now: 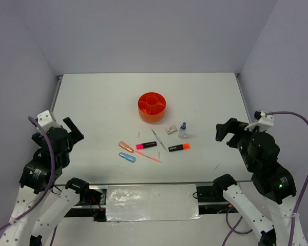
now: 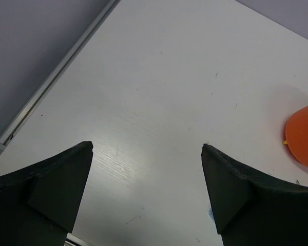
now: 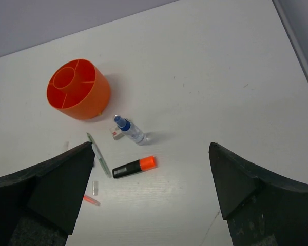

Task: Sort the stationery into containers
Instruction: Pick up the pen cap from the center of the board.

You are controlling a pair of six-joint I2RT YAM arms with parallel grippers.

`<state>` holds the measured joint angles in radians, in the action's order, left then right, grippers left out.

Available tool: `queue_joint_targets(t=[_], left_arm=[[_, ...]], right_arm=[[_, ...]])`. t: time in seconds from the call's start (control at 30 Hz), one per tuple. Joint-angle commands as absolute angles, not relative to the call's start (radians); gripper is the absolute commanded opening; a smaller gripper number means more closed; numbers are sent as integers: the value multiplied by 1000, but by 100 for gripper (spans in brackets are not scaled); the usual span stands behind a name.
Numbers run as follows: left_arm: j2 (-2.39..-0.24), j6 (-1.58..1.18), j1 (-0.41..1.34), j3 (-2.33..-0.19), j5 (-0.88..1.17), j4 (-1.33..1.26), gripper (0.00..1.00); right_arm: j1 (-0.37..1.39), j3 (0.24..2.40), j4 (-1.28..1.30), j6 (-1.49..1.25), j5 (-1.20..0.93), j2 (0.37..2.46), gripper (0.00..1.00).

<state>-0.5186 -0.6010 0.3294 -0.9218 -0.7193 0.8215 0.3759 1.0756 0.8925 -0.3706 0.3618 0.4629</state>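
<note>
I will move my right gripper to the left in the top view next, and down over the clear cap by the pink pen.
The round orange tub [image 1: 152, 106] stands mid-table, with divided compartments that look empty. In front of it lie the white eraser [image 1: 170, 129], blue-capped bottle [image 1: 183, 130], green-and-white pen [image 1: 159, 140], pink highlighter [image 1: 146, 145], orange highlighter [image 1: 179, 147], orange capsule [image 1: 126, 146], blue capsule [image 1: 127, 157] and pink pen [image 1: 149, 156]. My left gripper [image 1: 72, 130] is open and empty at the left, over bare table [image 2: 148, 146]. My right gripper [image 1: 227, 132] is open and empty at the right [image 3: 151, 146]. Its view shows the tub [image 3: 78, 88], bottle [image 3: 129, 130] and orange highlighter [image 3: 134, 167].
The white table [image 1: 102, 97] has a metal rail [image 1: 56, 95] along its left edge, and another along the right. Grey walls close the back and sides. A silver taped plate [image 1: 151, 202] lies between the arm bases at the near edge.
</note>
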Motion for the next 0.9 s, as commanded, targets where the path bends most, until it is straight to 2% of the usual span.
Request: queue_joint_targets(t=[0.0,0.27,0.37,0.5,0.57,0.77,0.83,0.87], left_arm=[[-508,-581,324,-917,-713,782,99],[-509,-581,325,-917,-715,782,99],[-511,-583,324,-917,-715,782,99],[-520,-583,324,-917,-715,784,99],[-523,-589,324,-919,-719,788,99],[-517,-574,325,-911,-703,773,99],[-525,-574,325,-911,-701,775,99],[-526,-575,325,-913,-701,775,99]], right_arm=[[380,1098,897,-379,391,476,100],[379,1103,894,-364,379,454,100],[380,1100,874,-345,302,469,100],[383,1095,877,-351,73,655,100],[405,1082,856,-370,28,748,100],[696,986,695,-514,201,891,99],[791,973,646,-549,259,978,96],[811,965,620,-555,265,1009,89]])
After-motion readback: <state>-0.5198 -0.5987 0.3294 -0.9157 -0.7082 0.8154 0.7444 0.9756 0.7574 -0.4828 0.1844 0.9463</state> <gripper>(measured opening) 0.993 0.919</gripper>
